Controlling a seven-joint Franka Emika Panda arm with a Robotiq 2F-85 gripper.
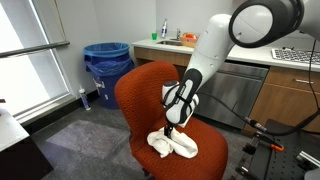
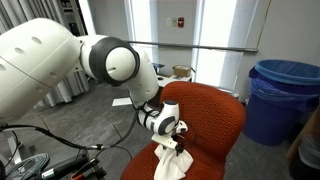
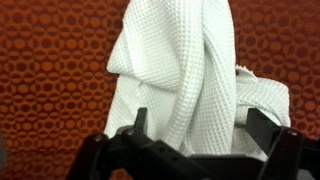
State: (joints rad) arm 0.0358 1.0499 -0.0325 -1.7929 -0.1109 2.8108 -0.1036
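Note:
My gripper lowers onto the towel's raised fold [image 1: 173, 133] [image 3: 200, 118] next, then closes its fingers around the fold, because it lies below, in line with the gap between the wide-open fingers.
A crumpled white waffle-weave towel [image 1: 172, 146] lies on the seat of an orange mesh office chair [image 1: 148, 92]; both show in both exterior views, the towel [image 2: 169, 162] on the chair [image 2: 218, 112]. My gripper [image 1: 172, 130] points down right over the towel, close to its top [image 2: 176, 147]. In the wrist view the two black fingers stand wide apart with a raised fold of the towel [image 3: 190, 70] between them; the gripper [image 3: 198, 125] is open. The orange seat fabric [image 3: 50, 60] fills the background.
A blue bin [image 1: 107, 62] with a liner stands behind the chair by the window and also shows in an exterior view [image 2: 283, 95]. A counter with a sink [image 1: 180, 42] and wooden cabinets [image 1: 292, 100] lie at the back. Black equipment [image 1: 275, 150] stands nearby.

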